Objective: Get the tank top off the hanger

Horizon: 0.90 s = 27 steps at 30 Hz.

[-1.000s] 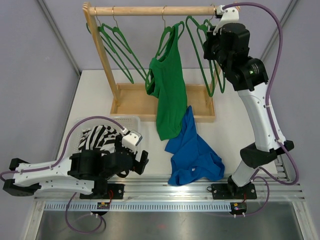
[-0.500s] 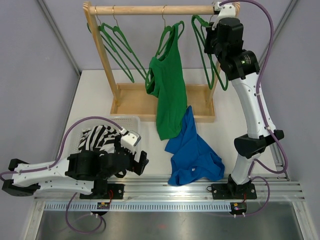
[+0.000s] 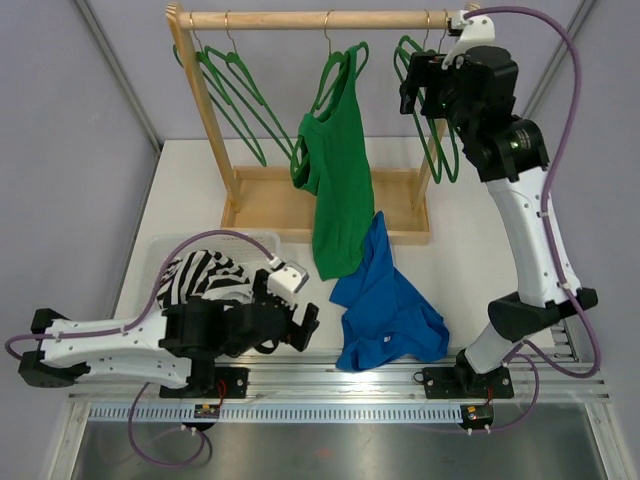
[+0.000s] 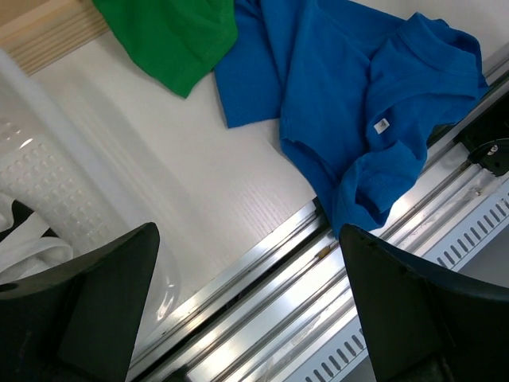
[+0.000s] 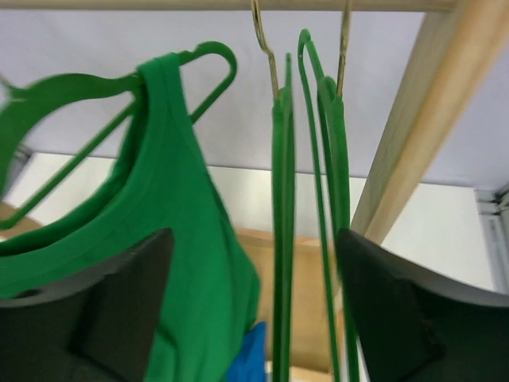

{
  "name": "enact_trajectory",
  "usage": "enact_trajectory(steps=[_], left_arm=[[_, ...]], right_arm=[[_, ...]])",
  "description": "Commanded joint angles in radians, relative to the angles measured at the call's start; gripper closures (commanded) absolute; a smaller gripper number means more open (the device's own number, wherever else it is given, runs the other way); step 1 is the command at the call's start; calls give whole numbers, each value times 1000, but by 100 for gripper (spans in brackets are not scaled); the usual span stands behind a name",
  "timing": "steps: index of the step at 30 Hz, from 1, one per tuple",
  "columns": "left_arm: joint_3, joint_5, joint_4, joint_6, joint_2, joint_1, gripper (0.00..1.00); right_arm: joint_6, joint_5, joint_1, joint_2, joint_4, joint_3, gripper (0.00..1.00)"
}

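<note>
The fold of the blue shirt lies below my left gripper. I should move my left gripper to its right in the top view and lower it onto the raised top of the blue shirt's bunched fold.
The green tank top (image 3: 335, 190) hangs from a green hanger (image 3: 342, 72) on the wooden rail (image 3: 300, 19); one strap loops over the hanger's shoulder (image 5: 199, 64) in the right wrist view, with the body (image 5: 167, 239) below it. My right gripper (image 3: 412, 88) is up by the rail's right end, to the right of the tank top. It stands open (image 5: 256, 318), holding nothing, with empty green hangers (image 5: 282, 207) just ahead of it. My left gripper (image 3: 303, 328) is low at the near edge, open (image 4: 250, 310) and empty.
A blue shirt (image 3: 390, 310) lies crumpled on the table below the tank top's hem. A white basket (image 3: 262, 243) with a black-and-white striped garment (image 3: 200, 275) sits at the left. More empty hangers (image 3: 235, 95) hang at the rail's left. The rack's post (image 5: 421, 135) is close on the right.
My right gripper was shut by the right-hand hangers and has opened, with its wrist shifted a little right. The left arm has slid right toward the blue shirt.
</note>
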Motion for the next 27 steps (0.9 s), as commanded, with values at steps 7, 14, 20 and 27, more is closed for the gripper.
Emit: enact_trajectory(steps=[7, 14, 20, 27], left_arm=[[262, 22, 257, 55, 492, -4, 1], [392, 112, 317, 73, 767, 22, 1], [418, 191, 353, 32, 921, 82, 1], [432, 238, 398, -3, 1080, 101, 1]], right_arm=[[21, -177, -5, -411, -43, -183, 1], [84, -214, -5, -764, -12, -493, 0], [105, -312, -5, -973, -30, -650, 1], [116, -378, -5, -1061, -56, -739, 1]])
